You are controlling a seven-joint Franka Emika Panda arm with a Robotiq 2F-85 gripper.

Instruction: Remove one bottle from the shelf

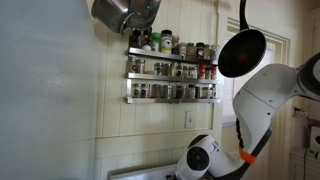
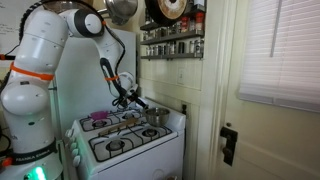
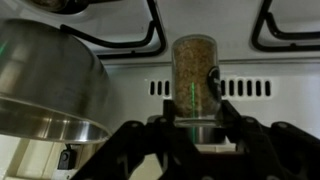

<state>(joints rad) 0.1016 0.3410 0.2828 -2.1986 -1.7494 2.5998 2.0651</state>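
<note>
I should next lower the bottle, easing away from the steel pot, onto the clear white stove surface between the black grates and release it.
The shelf [image 1: 170,70] is a silver three-tier rack on the white panelled wall, with rows of small spice jars; it also shows in an exterior view high up as the shelf [image 2: 172,38]. In the wrist view my gripper [image 3: 196,102] is shut on one bottle [image 3: 195,65], a clear jar of brown spice whose silver cap sits between the fingers. The gripper [image 2: 137,101] is low, over the white stove [image 2: 130,145], well below and away from the shelf.
A steel pot [image 3: 45,85] is close beside the held bottle, above the black burner grates [image 3: 120,35]. A black pan [image 1: 242,52] and a metal pot [image 1: 125,12] hang by the shelf. A door [image 2: 265,110] stands next to the stove.
</note>
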